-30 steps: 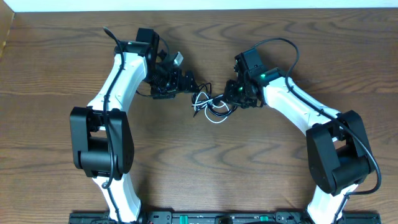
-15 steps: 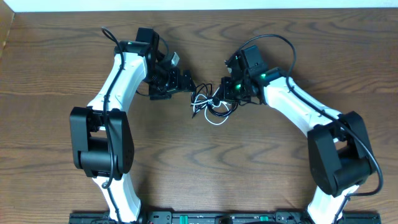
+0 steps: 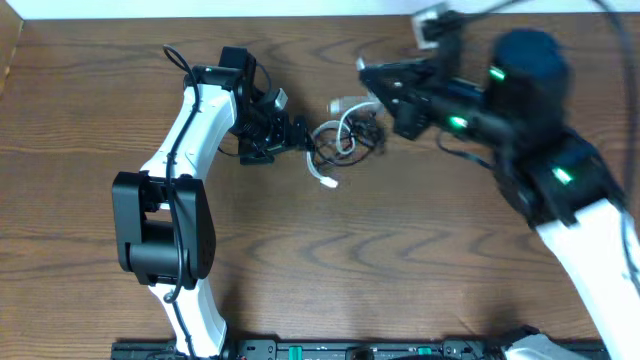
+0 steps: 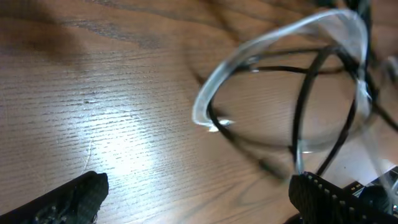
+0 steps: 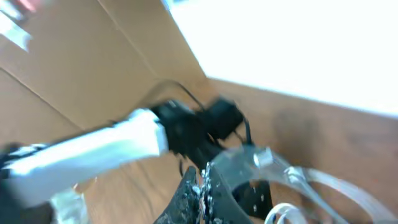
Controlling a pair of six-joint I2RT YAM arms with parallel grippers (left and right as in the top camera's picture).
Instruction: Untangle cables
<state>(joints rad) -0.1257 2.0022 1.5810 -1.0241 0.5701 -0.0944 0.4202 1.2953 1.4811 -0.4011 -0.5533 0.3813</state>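
My left gripper will next go down and to the right in the overhead view, onto the white cable, since its loop is still tangled with black cords.
The cables hang in a small tangle of black loops and one white cord above the table's middle back. A white plug end trails toward the front. My left gripper sits at the tangle's left edge. Its fingers are wide apart, with the white loop and black cords just ahead of them, blurred. My right gripper is raised high above the table. Its fingers are pressed together on the white cable, which runs up from the tangle.
The right arm is lifted close to the overhead camera and hides the table's right back part. The table's back edge meets a white wall. A cardboard panel shows behind the left arm in the right wrist view.
My right arm has risen sharply from the table, pulling the white cable up and back. The tangle has shifted and stretched. The left arm has hardly moved.
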